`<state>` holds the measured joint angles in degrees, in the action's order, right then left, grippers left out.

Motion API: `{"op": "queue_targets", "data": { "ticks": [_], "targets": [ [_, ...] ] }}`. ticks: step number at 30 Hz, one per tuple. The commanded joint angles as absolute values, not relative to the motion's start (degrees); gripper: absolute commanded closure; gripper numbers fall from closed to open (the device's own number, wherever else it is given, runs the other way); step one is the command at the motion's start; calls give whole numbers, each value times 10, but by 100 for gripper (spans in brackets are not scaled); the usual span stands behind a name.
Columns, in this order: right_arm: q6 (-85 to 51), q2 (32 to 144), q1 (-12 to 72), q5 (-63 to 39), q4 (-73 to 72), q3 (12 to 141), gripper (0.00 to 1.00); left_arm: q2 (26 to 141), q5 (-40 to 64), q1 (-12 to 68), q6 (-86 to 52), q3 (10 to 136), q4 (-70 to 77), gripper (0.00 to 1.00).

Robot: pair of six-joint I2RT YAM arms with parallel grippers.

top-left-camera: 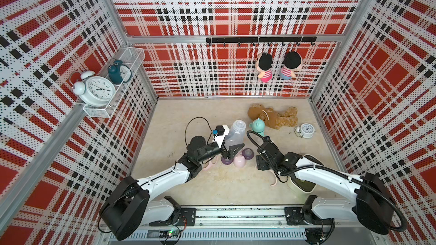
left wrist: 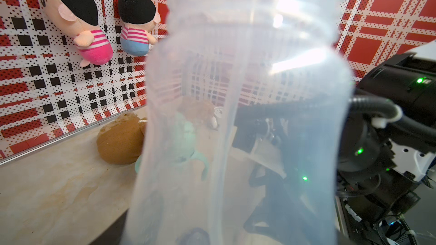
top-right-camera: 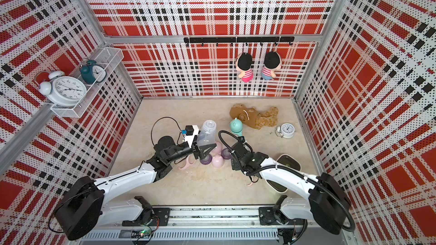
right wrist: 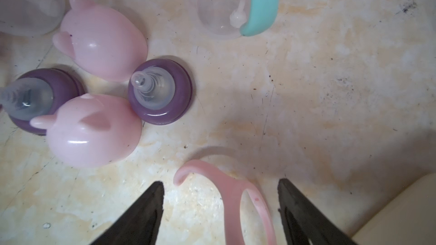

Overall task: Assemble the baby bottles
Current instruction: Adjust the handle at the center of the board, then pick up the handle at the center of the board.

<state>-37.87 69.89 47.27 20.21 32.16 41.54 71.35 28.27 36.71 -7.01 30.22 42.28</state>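
I will pull my right gripper back and down onto the ring's thin near rim (top-left-camera: 274,183) (right wrist: 269,229), because the pink handle ring is below and back from my open fingers.
My left gripper (top-left-camera: 232,146) is shut on a clear bottle (top-left-camera: 234,133) and holds it tilted above the floor; the bottle fills the left wrist view (left wrist: 236,114). Below it lie two purple teat collars (right wrist: 160,93) (right wrist: 40,95) and two pink eared caps (right wrist: 103,41) (right wrist: 92,130). My right gripper (right wrist: 220,192) hangs open over a pink handle ring (right wrist: 236,199), which lies between its fingers, untouched. Another pink handle ring (top-left-camera: 210,164) lies under the left arm. A bottle with a mint cap (top-left-camera: 257,126) and teal handle (right wrist: 259,8) stands further back.
A brown teddy bear (top-left-camera: 271,116) and a small white alarm clock (top-left-camera: 305,130) lie at the back right. A cream bin (top-left-camera: 304,182) sits under the right arm. Two dolls (top-left-camera: 264,67) hang on the back wall.
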Motion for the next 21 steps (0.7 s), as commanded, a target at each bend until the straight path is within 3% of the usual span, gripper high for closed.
{"op": "queue_targets", "data": {
  "ticks": [1,10,21],
  "targets": [
    [-420,658,482,201,380,399,19,707,285,366,-61,303,429,90],
    [-494,636,506,183,444,357,22,709,286,369,-60,308,422,91],
    [-530,647,510,158,354,281,45,710,287,372,-55,315,413,91]
  ]
}}
